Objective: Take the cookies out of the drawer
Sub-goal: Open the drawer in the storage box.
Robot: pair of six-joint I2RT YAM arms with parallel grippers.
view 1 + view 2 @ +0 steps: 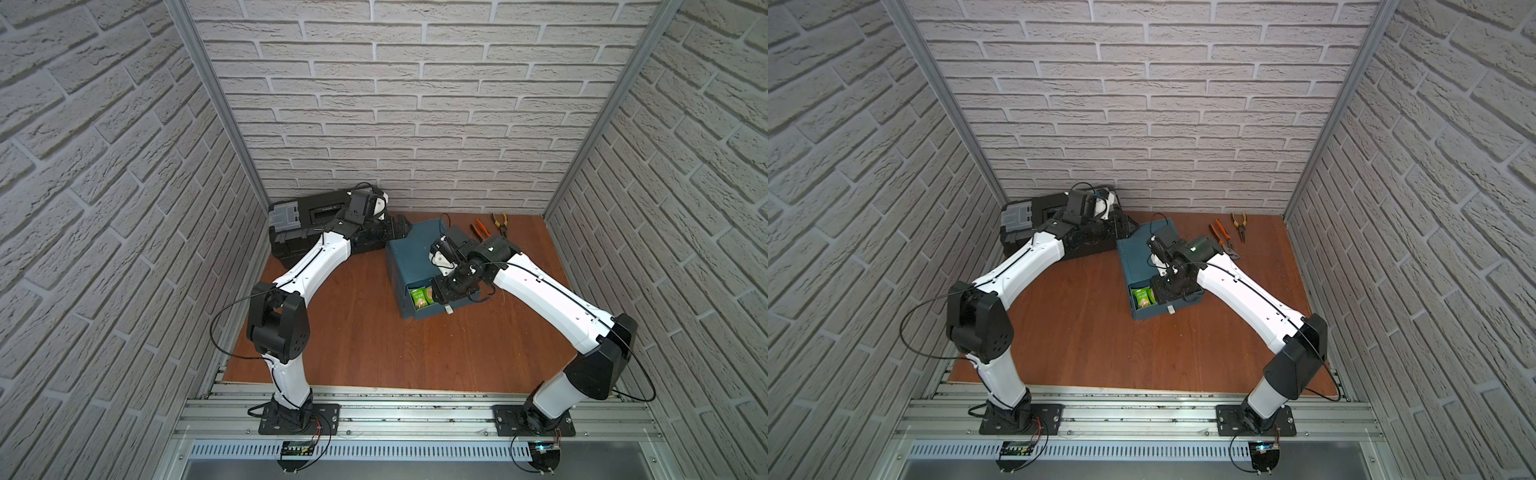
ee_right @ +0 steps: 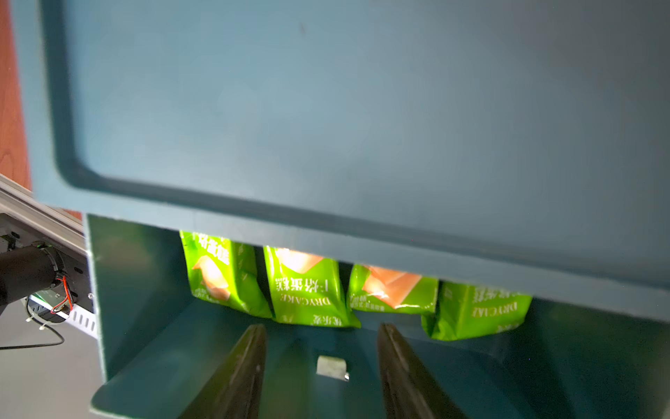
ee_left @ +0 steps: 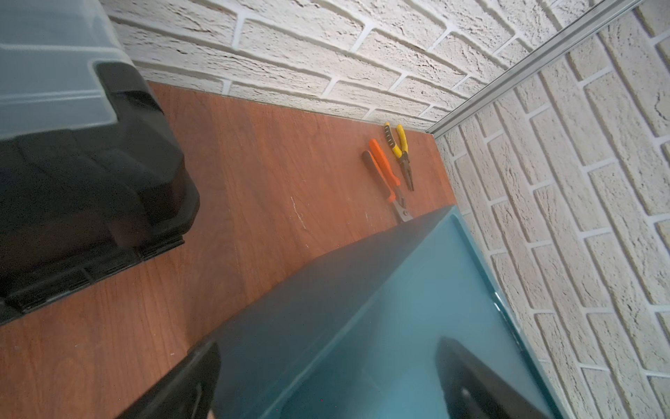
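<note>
My right gripper should move along the drawer next, then down onto the green end packet (image 1: 418,298), which the open drawer exposes below it toward my left gripper.
Several bright green cookies packets (image 2: 308,294) lie in the partly open drawer (image 1: 434,312) of a teal cabinet (image 1: 409,249); both top views show them (image 1: 1142,297). My right gripper (image 2: 322,326) hangs over the drawer's front, open, with its fingers either side of the small white knob (image 2: 330,365) and nothing held. From above its body (image 1: 446,289) covers part of the drawer. My left gripper (image 3: 326,381) stands open at the cabinet's rear corner (image 1: 401,228), with its fingers spread wide across the cabinet's edge.
A black toolbox with a clear lid (image 1: 299,224) sits at the back left, close to the left arm. Orange-handled pliers (image 1: 480,230) and yellow-handled pliers (image 1: 500,222) lie to the right of the cabinet by the back wall. Brick-patterned walls close in three sides.
</note>
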